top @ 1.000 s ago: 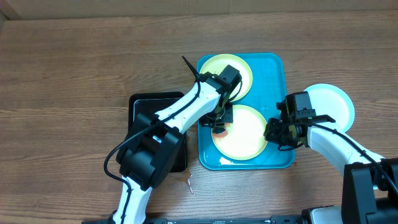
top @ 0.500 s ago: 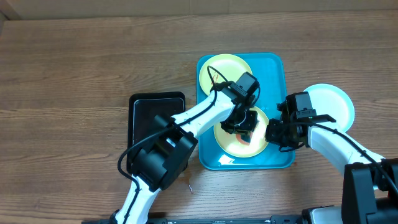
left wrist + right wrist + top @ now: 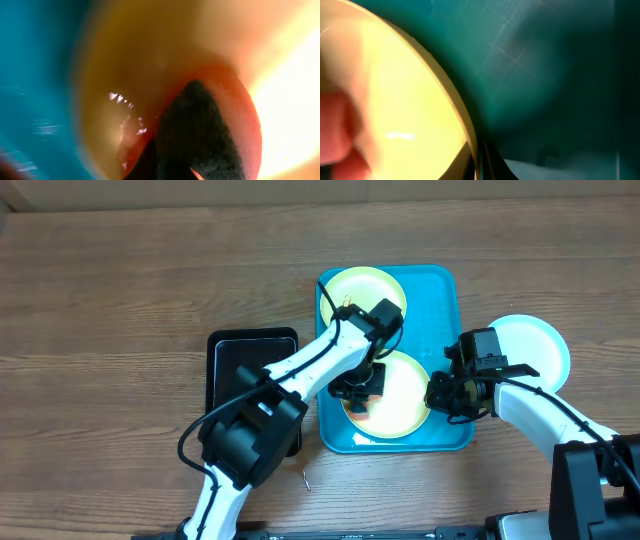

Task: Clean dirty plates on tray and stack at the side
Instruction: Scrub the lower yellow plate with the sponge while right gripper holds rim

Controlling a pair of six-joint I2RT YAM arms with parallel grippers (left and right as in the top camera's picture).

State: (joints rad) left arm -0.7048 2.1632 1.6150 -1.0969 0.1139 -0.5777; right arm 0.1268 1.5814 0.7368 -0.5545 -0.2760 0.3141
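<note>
My left gripper rises next and crosses to the black tray (image 3: 242,363), which lies clear of plates to its left in the overhead view. It lowers the sponge, then releases it.
Two pale yellow-green plates lie on the turquoise tray (image 3: 440,290), a far plate (image 3: 352,286) and a near plate (image 3: 405,402). My left gripper (image 3: 360,384) is shut on a sponge (image 3: 196,134), dark with an orange-red body, and presses it onto the near plate's left part (image 3: 280,70). At that plate's right edge my right gripper (image 3: 446,394) is shut on the rim (image 3: 470,125). One finger sits over the plate and one under it. A light blue-mint plate (image 3: 538,345) rests on the table to the right of the tray.
A black tray (image 3: 232,358) sits just left of the turquoise tray, partly under my left arm. A small wet streak (image 3: 305,476) lies on the wood near the front edge. Bare wooden table stretches to the left and back.
My left gripper swept the sponge from the near plate's left side to its middle-right, then back to the left. The right gripper and the plate have stayed put.
</note>
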